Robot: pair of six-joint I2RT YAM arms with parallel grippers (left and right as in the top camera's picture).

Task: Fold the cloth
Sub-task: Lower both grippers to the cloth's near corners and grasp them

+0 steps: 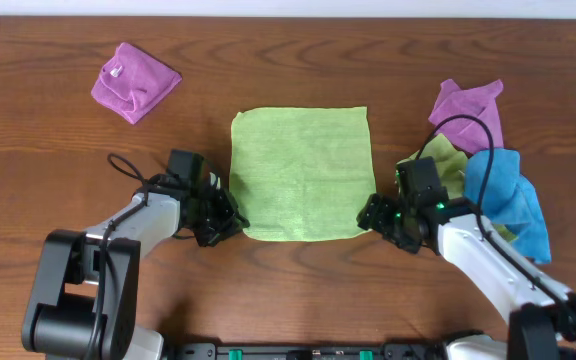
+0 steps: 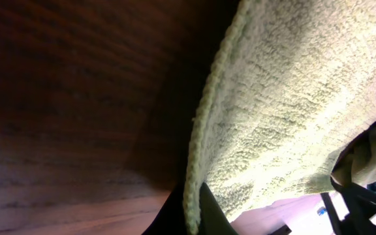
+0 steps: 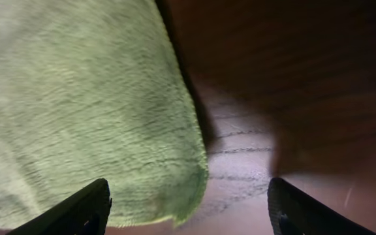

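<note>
The pinched corner goes up, outward and down next. My left gripper releases it at the cloth's far edge (image 1: pixel 243 117), as that lies outward of the gripper.
The lime-green cloth (image 1: pixel 301 172) lies flat and spread on the wooden table in the overhead view. My left gripper (image 1: pixel 230 218) is at its near-left corner; in the left wrist view its dark fingers (image 2: pixel 193 219) pinch the cloth's hemmed edge (image 2: pixel 204 140), which lifts off the table. My right gripper (image 1: pixel 370 214) is at the near-right corner. In the right wrist view its fingers (image 3: pixel 188 205) are spread wide, one over the cloth (image 3: pixel 77 98), one over bare wood, with the corner between them.
A folded purple cloth (image 1: pixel 133 80) lies at the back left. At the right is a pile: a purple cloth (image 1: pixel 468 105), an olive-green cloth (image 1: pixel 446 160) and a blue cloth (image 1: pixel 508 195), close behind my right arm.
</note>
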